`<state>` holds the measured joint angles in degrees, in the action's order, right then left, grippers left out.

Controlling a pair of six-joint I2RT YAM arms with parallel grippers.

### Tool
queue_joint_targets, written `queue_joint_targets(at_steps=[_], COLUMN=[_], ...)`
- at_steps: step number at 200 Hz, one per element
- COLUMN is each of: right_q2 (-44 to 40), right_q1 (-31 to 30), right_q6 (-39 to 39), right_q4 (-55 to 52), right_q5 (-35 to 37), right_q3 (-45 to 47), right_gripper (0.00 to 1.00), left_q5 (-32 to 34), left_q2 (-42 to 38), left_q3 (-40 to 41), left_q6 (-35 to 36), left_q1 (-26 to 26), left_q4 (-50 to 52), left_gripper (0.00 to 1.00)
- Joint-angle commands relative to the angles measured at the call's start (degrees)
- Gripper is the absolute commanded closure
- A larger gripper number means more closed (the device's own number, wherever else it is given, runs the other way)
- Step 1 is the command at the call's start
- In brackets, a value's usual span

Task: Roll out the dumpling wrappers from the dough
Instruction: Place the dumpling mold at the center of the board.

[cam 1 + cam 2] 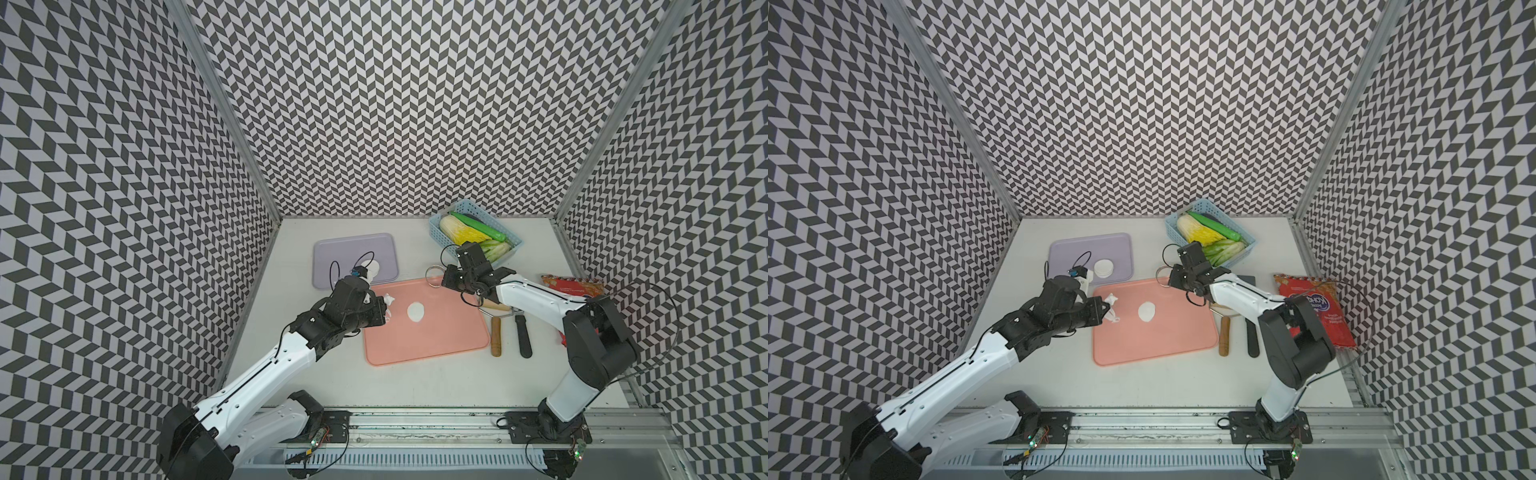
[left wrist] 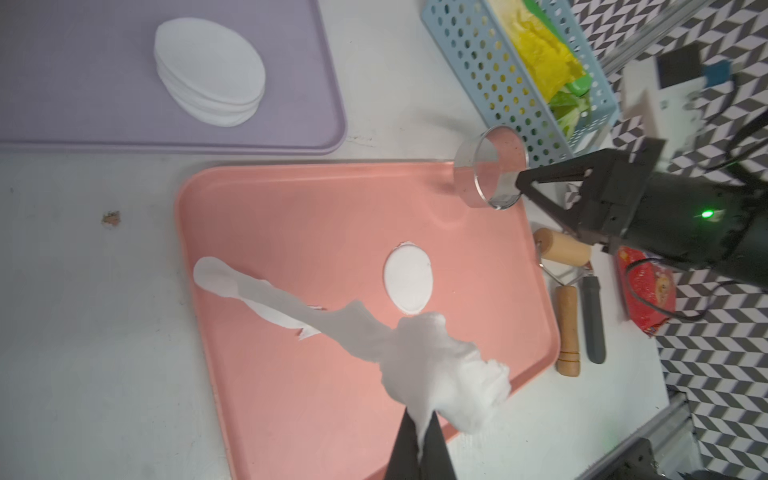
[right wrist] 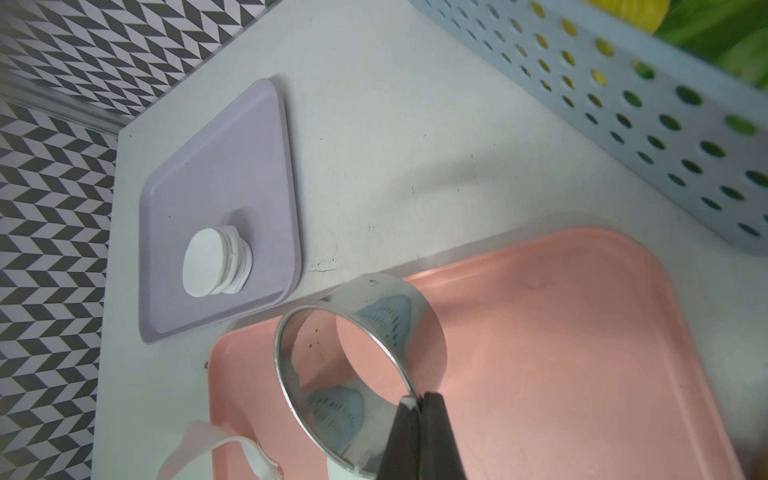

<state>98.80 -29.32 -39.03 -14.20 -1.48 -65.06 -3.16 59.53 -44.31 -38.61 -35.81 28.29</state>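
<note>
Clear tabletop [image 1: 421,262] between the purple tray [image 1: 353,249] and basket lies outward of and below the ring cup, so my right gripper needs to move outward and down to release it.
My left gripper [image 2: 422,440] is shut on ragged white dough [image 2: 436,353]. The scrap hangs over the left part of the pink tray [image 1: 436,340], and a long strip of it trails down onto the tray. One round dumpling wrapper [image 1: 416,312] lies flat in the middle of the pink tray. A stack of wrappers [image 1: 1104,267] rests on the purple tray [image 1: 353,249]. My right gripper [image 3: 419,405] is shut on the wall of a metal ring cup [image 3: 361,357], held over the pink tray's far right corner.
A blue basket [image 2: 498,75] of vegetables stands at the back right. A wooden-handled roller [image 1: 496,336] and a dark-handled tool [image 1: 524,336] lie just right of the pink tray. A red snack bag [image 1: 573,286] lies further right.
</note>
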Motion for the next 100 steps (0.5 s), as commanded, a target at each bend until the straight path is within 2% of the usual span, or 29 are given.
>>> queue_joint_targets(at_steps=[1, 55, 100], right_q2=[2.4, 11.2, 17.2], right_q1=[0.6, 1.9, 2.9], right_q6=[-0.2, -0.7, -0.8], right_q4=[2.0, 1.4, 1.1], right_q5=[-0.5, -2.7, -3.8], right_q3=[-3.6, -12.6, -17.8], right_gripper=[1.0, 1.0, 1.0], left_q5=[3.3, 7.8, 8.4], left_q2=[3.0, 8.9, 9.4], left_q3=[3.7, 3.9, 3.1], left_q6=[0.4, 0.5, 0.8], left_q1=[0.3, 0.4, 0.4], left_q4=[-1.0, -3.9, -3.8], left_gripper=[1.0, 1.0, 1.0])
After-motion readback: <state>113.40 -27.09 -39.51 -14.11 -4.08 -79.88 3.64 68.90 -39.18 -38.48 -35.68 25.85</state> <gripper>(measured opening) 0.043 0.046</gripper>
